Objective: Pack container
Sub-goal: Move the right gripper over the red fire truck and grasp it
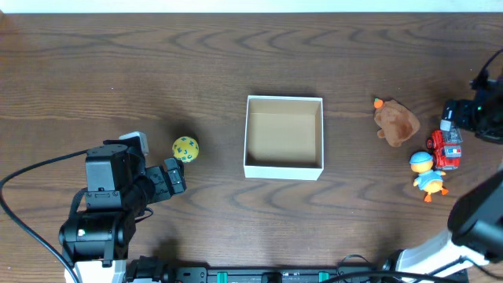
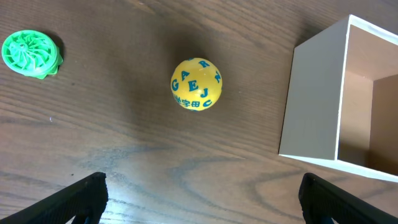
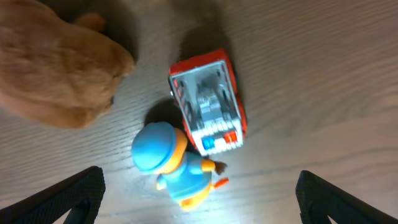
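Observation:
My right gripper will next lower and close over the body of the red fire truck (image 3: 208, 102), which stands beneath my open fingers with bare table along one side.
The container (image 1: 284, 169) is a square open box with white walls and a tan inside, at the table's middle; its corner shows in the left wrist view (image 2: 314, 99). A yellow ball with blue letters (image 1: 185, 148) lies left of it. My left gripper (image 1: 176, 175) is open and empty, just short of the ball (image 2: 196, 84). My right gripper (image 1: 460, 116) is open and empty above the toys at the right. Under it are a red fire truck (image 3: 208, 102), a blue and orange duck figure (image 3: 174, 165) and a brown plush (image 3: 56, 68).
A green ribbed disc (image 2: 30, 54) lies left of the ball; the left arm hides it from overhead. In the overhead view the plush (image 1: 395, 122), truck (image 1: 445, 148) and duck (image 1: 425, 171) cluster right of the container. Arm bases and cables line the front edge.

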Tool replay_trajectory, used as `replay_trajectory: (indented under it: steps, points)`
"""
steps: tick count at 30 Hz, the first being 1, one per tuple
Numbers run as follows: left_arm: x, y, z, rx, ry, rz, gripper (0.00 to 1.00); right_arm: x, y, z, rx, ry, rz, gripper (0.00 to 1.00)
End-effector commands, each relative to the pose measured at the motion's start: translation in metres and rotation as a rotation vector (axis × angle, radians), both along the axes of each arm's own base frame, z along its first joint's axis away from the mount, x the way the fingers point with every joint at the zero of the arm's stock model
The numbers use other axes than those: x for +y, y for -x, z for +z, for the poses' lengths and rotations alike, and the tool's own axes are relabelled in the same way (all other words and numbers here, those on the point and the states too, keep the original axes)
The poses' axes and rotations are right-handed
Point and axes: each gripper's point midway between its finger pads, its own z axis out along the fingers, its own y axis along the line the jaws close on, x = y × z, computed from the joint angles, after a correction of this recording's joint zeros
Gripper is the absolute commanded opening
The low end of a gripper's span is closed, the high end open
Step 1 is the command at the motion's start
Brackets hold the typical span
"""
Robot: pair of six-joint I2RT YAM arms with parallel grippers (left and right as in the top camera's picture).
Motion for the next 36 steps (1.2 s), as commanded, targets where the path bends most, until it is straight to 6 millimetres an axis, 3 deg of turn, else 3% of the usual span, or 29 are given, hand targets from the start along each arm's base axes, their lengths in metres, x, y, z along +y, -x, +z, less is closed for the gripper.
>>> replay_trajectory:
  steps: [1, 7, 16, 36]
  points:
    - [-0.001, -0.001, 0.006, -0.013, 0.008, 0.003, 0.98, -0.007, -0.002, -0.017, 0.034, -0.017, 0.006, 0.99]
    - [-0.001, -0.001, 0.006, -0.013, 0.008, 0.003, 0.98, -0.011, -0.004, -0.045, 0.081, -0.043, -0.010, 0.99]
    - [-0.001, -0.003, 0.008, -0.021, 0.008, 0.003, 0.98, -0.023, 0.004, -0.063, 0.107, -0.067, -0.065, 0.99]
    - [-0.001, -0.004, 0.008, -0.025, 0.008, 0.003, 0.98, -0.006, 0.018, -0.104, 0.122, -0.135, -0.066, 0.96]
